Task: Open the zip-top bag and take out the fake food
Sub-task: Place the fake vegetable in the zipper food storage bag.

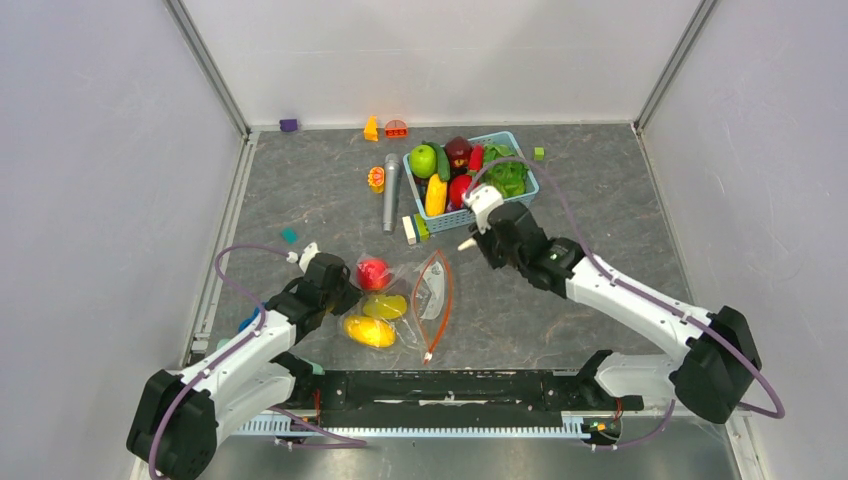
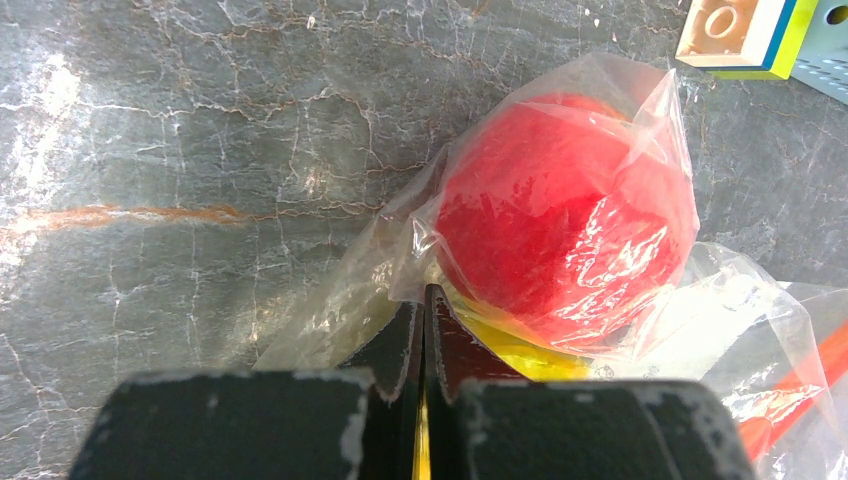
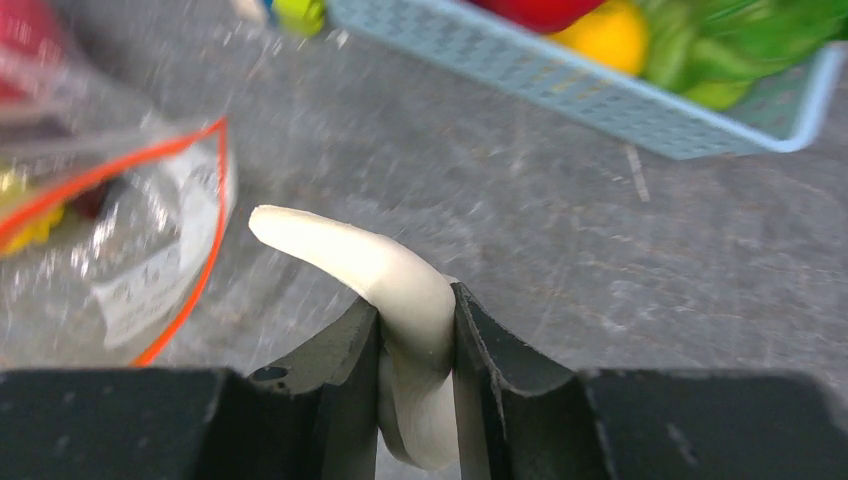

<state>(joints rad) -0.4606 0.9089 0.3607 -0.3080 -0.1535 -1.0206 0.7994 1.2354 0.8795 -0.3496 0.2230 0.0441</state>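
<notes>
My right gripper moves outward over the light-blue basket (image 3: 600, 45) next, since the basket lies outward of it, and then releases the white curved piece (image 3: 350, 260) among the toy produce.
The zip-top bag (image 1: 428, 292) lies on the grey table with its orange-red zip mouth gaping towards the right. Inside it sit fake food pieces: a red round fruit (image 1: 373, 272) and two yellow pieces (image 1: 370, 330). My left gripper (image 1: 345, 290) is shut on the bag's clear plastic (image 2: 340, 300) just below the red fruit (image 2: 565, 215). My right gripper (image 1: 468, 240) hovers between the bag and the basket, shut on a curved white piece (image 3: 350, 260) of fake food. The bag's open mouth (image 3: 130, 250) shows at the left of the right wrist view.
A light-blue basket (image 1: 528, 170) at the back holds a green apple (image 1: 423, 160), lettuce (image 1: 508, 178) and other toy produce. A grey microphone-like toy (image 1: 390, 190) and stacked blocks (image 1: 413, 229) lie left of the basket. Small toys (image 1: 384, 128) and a purple block (image 1: 288, 125) line the back wall.
</notes>
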